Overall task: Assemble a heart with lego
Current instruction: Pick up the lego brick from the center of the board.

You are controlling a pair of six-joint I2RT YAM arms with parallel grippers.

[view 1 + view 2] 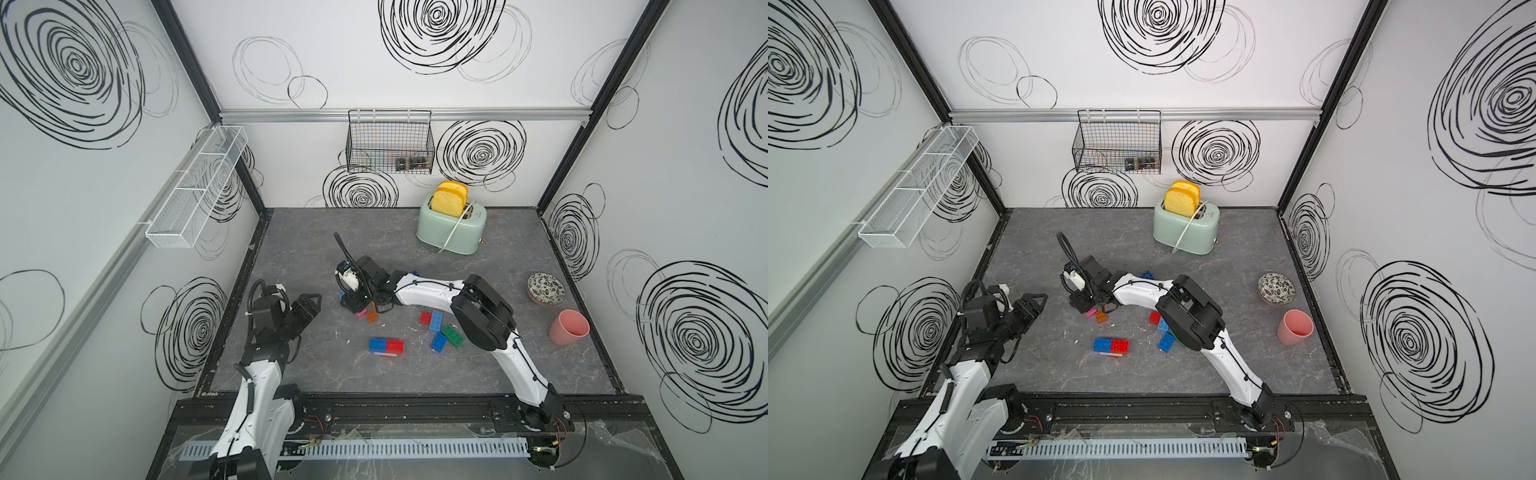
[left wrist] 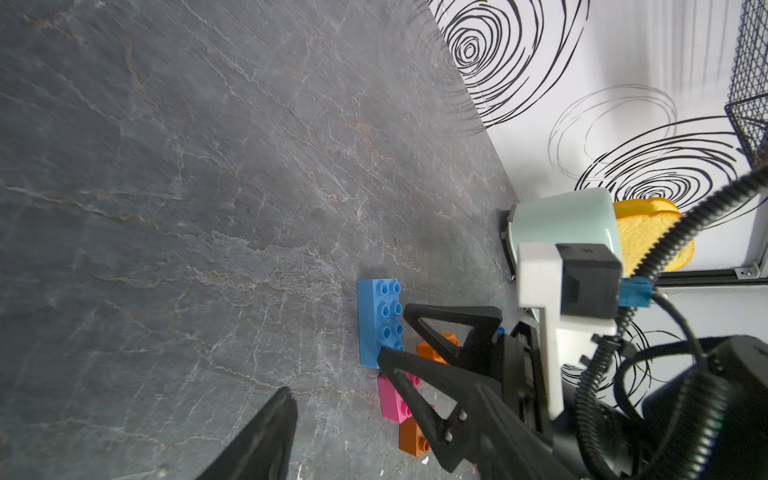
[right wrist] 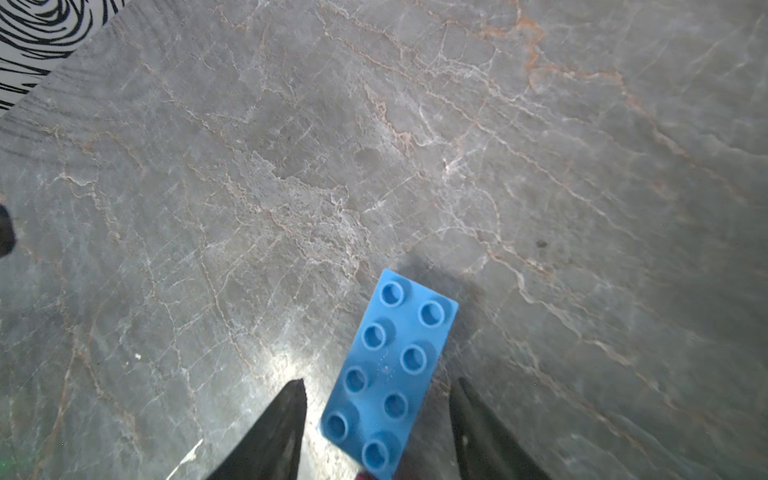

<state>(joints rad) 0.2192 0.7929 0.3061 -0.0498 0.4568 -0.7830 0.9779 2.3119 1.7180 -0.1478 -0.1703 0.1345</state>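
The light-blue brick has a gap beside each side. I need to lower my right gripper's open fingers along the long sides of the light-blue brick [image 3: 390,370] just below my gripper and close them.
My right gripper [image 1: 352,305] points down with open jaws astride an oblong light-blue lego brick [image 3: 390,370] lying flat on the table, with a gap on each side of it. The same brick [image 2: 380,320] shows in the left wrist view, next to a pink brick [image 2: 392,399] and a brown one [image 2: 411,440]. A joined blue and red block [image 1: 386,345] lies nearer the front. Red [image 1: 426,318], blue [image 1: 439,342] and green [image 1: 453,336] bricks sit beside the right arm. My left gripper [image 1: 313,309] hovers open and empty to the left of them.
A mint toaster [image 1: 451,230] holding bread stands at the back. A patterned bowl [image 1: 545,287] and a pink cup [image 1: 568,328] are at the right. A black wire basket [image 1: 390,143] and a white mesh shelf [image 1: 195,191] hang on the walls.
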